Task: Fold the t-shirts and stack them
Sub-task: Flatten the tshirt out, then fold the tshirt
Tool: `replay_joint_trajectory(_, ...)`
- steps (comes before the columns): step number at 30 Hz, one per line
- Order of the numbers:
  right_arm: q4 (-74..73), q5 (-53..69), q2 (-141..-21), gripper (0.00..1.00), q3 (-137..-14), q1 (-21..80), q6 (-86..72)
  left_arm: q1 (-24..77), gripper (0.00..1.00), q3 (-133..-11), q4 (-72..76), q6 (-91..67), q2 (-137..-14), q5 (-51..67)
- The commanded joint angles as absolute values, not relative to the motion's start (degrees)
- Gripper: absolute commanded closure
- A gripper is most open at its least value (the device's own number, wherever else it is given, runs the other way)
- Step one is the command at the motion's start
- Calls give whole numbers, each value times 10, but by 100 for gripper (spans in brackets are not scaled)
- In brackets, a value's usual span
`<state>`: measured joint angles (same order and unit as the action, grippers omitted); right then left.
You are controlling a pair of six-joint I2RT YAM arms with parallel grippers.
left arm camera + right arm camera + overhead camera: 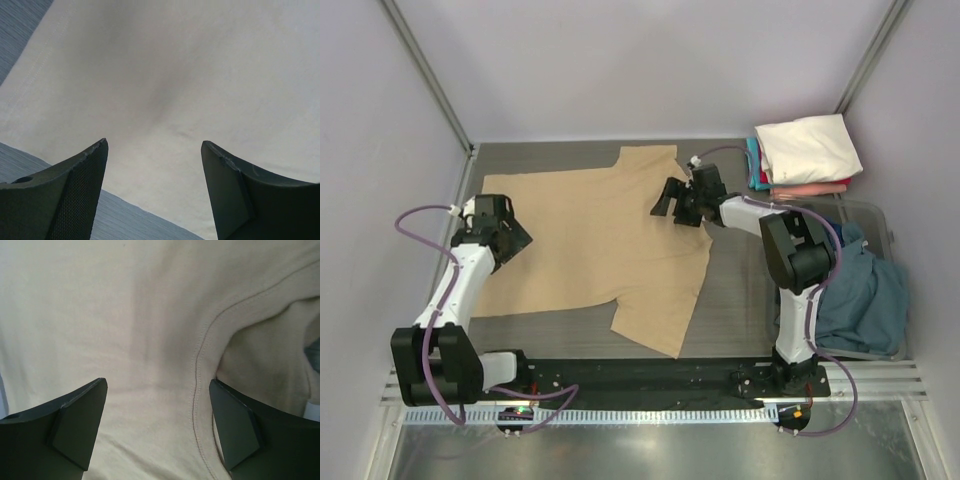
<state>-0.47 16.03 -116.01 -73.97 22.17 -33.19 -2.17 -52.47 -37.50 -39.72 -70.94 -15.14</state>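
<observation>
My left gripper moves back and down onto the shirt's near hem corner (476,311) next. The corner lies back from and below the gripper, bare table beside it.
A tan t-shirt (590,240) lies spread flat on the table, sleeves towards the right. My left gripper (516,238) is open and empty, low over the shirt's left edge; the left wrist view shows its fingers (85,175) over the cloth (165,75) and the hem. My right gripper (670,200) is open and empty over the shirt's upper right part, near the neckline (200,365). A stack of folded shirts, cream-white (808,148) on top of pink, red and teal, sits at the back right.
A bin (875,215) at the right holds a heap of slate blue and navy shirts (865,290). Grey walls close in the table at the back and sides. A metal rail runs along the near edge (650,385).
</observation>
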Motion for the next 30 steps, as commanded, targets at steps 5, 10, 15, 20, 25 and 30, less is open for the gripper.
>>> replay_joint_trajectory(5,-30,149,-1196,11,-685,87,-377,-24,25,-540,-352,-409,-722,-166)
replay_joint_trajectory(10,-24,160,-1190,11,-663,55,-375,-24,26,-532,-356,-411,-724,-164)
replay_joint_trajectory(15,-34,177,-1171,11,-671,54,-358,-9,28,-496,-389,-453,-694,-175)
replay_joint_trajectory(20,-74,212,-1118,11,-705,64,-323,49,33,-419,-422,-538,-631,-203)
replay_joint_trajectory(25,-157,157,-1025,10,-751,99,-279,95,36,-360,-496,-644,-554,-267)
replay_joint_trajectory(30,-168,163,-949,10,-713,112,-293,115,33,-312,-519,-691,-533,-272)
